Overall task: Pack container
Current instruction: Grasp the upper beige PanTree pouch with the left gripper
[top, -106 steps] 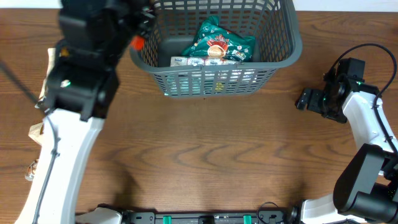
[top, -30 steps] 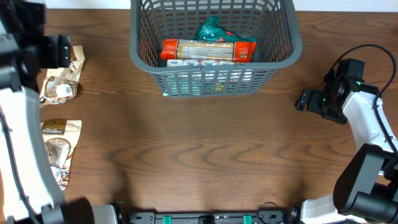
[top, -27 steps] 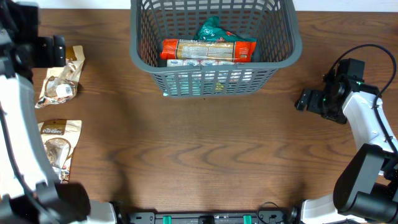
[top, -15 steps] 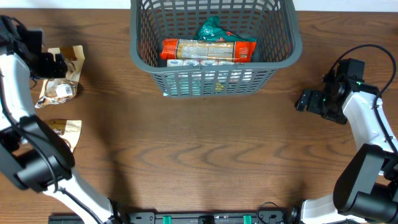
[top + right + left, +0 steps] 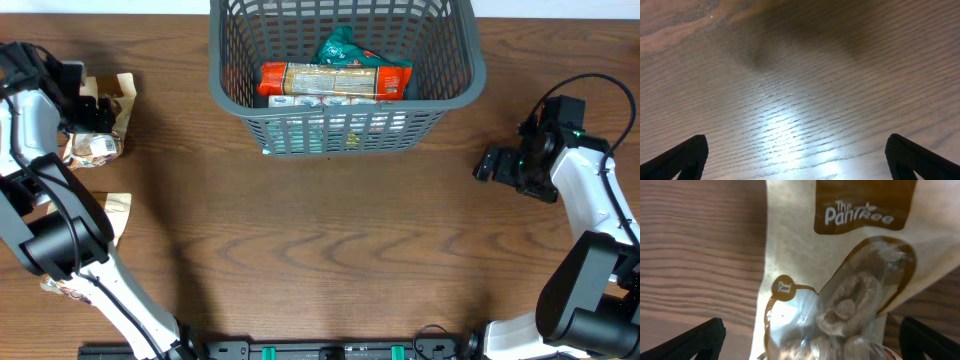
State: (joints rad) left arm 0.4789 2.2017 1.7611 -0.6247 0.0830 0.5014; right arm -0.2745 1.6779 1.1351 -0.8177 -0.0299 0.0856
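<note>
My left gripper lowers onto the clear window (image 5: 846,309) of the cream and brown snack pouch (image 5: 840,270) next and closes, since the pouch lies below its open fingers.
The container (image 5: 473,72), a dark grey lattice basket, stands at the table's far middle. In it lie an orange-red packet (image 5: 335,78), a green packet (image 5: 338,48) and white packets (image 5: 320,101). At the far left a cream and brown snack pouch (image 5: 103,146) lies on the table. My left gripper (image 5: 92,110) hangs low over it, open. In the left wrist view the pouch (image 5: 840,270) fills the space between the fingers, with the left gripper (image 5: 810,345) astride it. My right gripper (image 5: 489,164) stands open right of the container, above bare wood, as the right wrist view of that gripper (image 5: 797,160) confirms.
A second cream pouch (image 5: 118,212) lies nearer the front on the left, mostly hidden behind my left arm. The table top is brown wood (image 5: 330,250). The right arm's cable loops at the right edge (image 5: 600,80).
My left arm has swung down from high near the camera onto the upper cream pouch at the far left, jaws now wide. The right arm has not moved, but the orange-red packet is now in the container.
</note>
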